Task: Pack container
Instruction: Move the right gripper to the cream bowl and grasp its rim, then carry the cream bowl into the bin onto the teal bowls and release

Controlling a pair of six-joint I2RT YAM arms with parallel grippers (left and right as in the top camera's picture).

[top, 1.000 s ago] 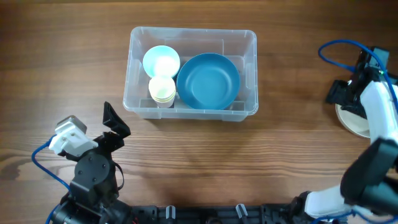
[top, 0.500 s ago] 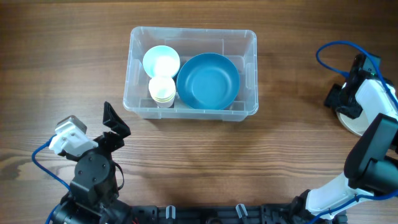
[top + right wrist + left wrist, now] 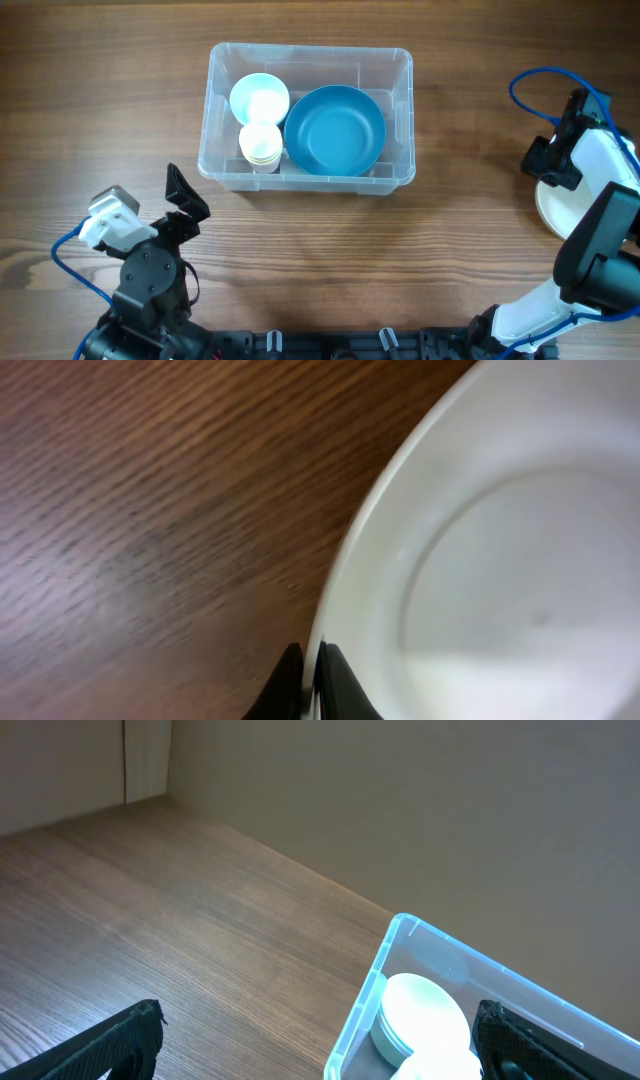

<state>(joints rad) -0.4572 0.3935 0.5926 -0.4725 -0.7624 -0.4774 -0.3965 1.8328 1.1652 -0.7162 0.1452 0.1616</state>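
The right gripper carries the cream bowl [image 3: 560, 205] up and over next, then lowers and releases it, since the blue bowl's open top [image 3: 335, 130] lies to its left in the overhead view.
The clear plastic container [image 3: 404, 120] stands at the back middle of the table, holding a blue bowl [image 3: 334, 130], a white bowl [image 3: 259, 98] and a stack of pale cups [image 3: 261, 145]. At the far right, my right gripper [image 3: 548, 170] is shut on the left rim of a cream bowl [image 3: 560, 205]. In the right wrist view the cream bowl fills the right side, its rim pinched by the right gripper [image 3: 311, 685]. My left gripper [image 3: 185, 205] stands open at the front left, apart from the container; the left wrist view shows the container's corner [image 3: 365, 1005] and the white bowl [image 3: 425, 1015].
Bare wooden tabletop lies between the container and both arms. A blue cable [image 3: 535, 85] loops by the right arm. The right arm's white body [image 3: 600, 240] reaches along the right edge.
The right gripper's jaws have closed on the cream bowl's rim. More of the cream bowl shows below the arm. The left arm has not moved.
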